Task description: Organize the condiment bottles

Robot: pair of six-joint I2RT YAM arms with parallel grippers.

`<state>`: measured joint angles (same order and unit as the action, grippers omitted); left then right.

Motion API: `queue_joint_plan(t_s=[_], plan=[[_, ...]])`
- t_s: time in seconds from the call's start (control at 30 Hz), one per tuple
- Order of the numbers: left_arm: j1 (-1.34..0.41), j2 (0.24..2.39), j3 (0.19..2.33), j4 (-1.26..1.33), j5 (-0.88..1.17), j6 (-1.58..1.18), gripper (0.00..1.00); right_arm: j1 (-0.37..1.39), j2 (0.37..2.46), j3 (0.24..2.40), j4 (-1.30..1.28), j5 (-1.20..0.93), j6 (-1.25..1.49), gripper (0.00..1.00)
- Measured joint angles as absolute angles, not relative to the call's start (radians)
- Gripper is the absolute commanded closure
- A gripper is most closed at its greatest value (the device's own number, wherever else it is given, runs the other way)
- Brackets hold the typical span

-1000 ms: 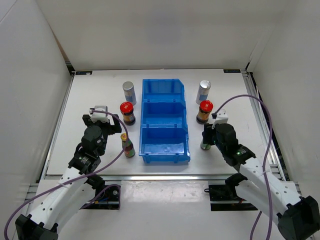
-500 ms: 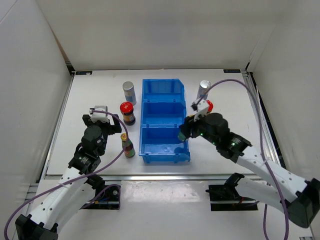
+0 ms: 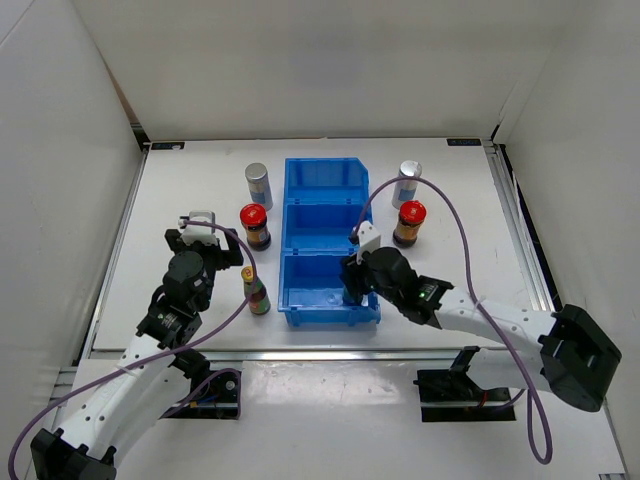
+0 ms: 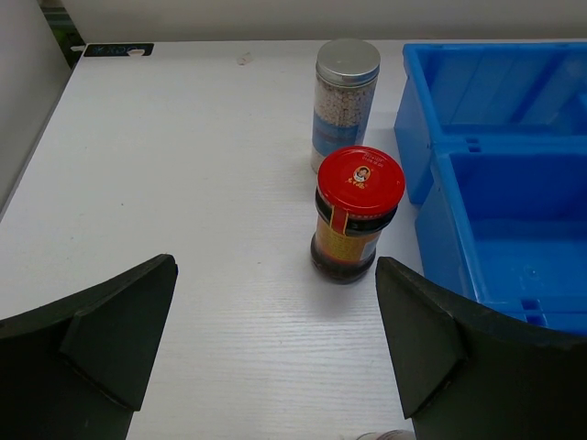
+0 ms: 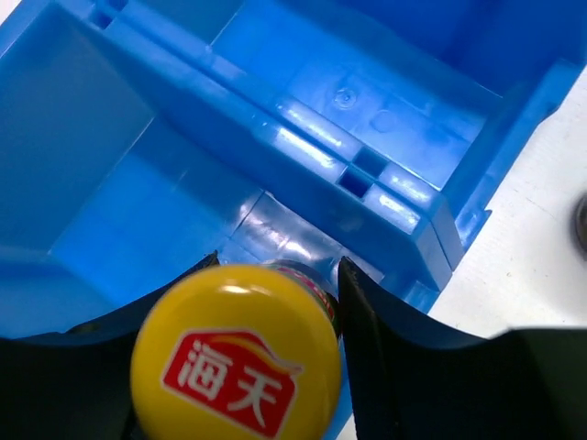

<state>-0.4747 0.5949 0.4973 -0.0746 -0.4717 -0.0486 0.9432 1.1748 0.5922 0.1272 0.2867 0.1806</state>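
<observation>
The second yellow-capped bottle is still outside the bin (image 3: 328, 166) and stands below and back of the left gripper, so the gripper will next bring its fingers back and down around the bottle's neck (image 3: 250, 282).
My right gripper (image 3: 352, 285) (image 5: 280, 264) is shut on a slim yellow-capped bottle (image 5: 237, 362) and holds it upright over the near compartment of the blue bin (image 3: 328, 166) (image 5: 348, 137). My left gripper (image 3: 205, 248) (image 4: 275, 266) stands open above bare table, left of the bin. Ahead of it are a dark red-capped bottle (image 3: 254, 226) (image 4: 357, 215) and a silver-capped bottle (image 3: 258, 184) (image 4: 346, 105). A second yellow-capped bottle (image 3: 257, 290) stands beside the bin's near left corner. Right of the bin stand a silver-capped bottle (image 3: 407, 184) and a red-capped bottle (image 3: 410, 222).
The bin's three compartments lie in a row down the middle of the white table (image 3: 180, 190). White walls enclose the table on the left, right and far sides. A purple cable (image 3: 455, 225) arcs over the right side.
The right arm carried the yellow-capped bottle leftward from the table right of the bin to over the bin's near compartment. The left arm has not moved.
</observation>
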Motion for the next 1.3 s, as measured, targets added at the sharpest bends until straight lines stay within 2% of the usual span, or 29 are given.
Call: queue_joint_plan(t_s=[0.03, 0.13, 0.6, 0.83, 1.1, 1.3], plan=[[-0.475, 0.595, 0.496, -0.075, -0.471, -0.049, 0.00, 0.944, 1.177, 0.592, 0.134, 0.295, 0.184, 0.16], [-0.475, 0.595, 0.496, -0.073, -0.459, -0.046, 0.00, 0.954, 1.176, 0.593, 0.141, 0.337, 0.208, 0.00], [-0.475, 0.578, 0.470, -0.044, -0.216, -0.121, 0.00, 0.997, 0.889, 0.799, 0.077, 0.573, 0.184, 0.00], [-0.482, 0.472, 0.416, -0.026, -0.144, -0.206, 0.00, 0.997, 0.883, 0.810, 0.049, 0.597, 0.170, 0.00], [-0.498, 0.522, 0.413, -0.021, 0.010, -0.209, 0.00, 0.997, 0.875, 0.768, -0.019, 0.601, 0.216, 0.00], [-0.554, 0.579, 0.413, -0.067, -0.021, -0.278, 0.00, 0.997, 0.848, 0.745, -0.038, 0.615, 0.232, 0.00]])
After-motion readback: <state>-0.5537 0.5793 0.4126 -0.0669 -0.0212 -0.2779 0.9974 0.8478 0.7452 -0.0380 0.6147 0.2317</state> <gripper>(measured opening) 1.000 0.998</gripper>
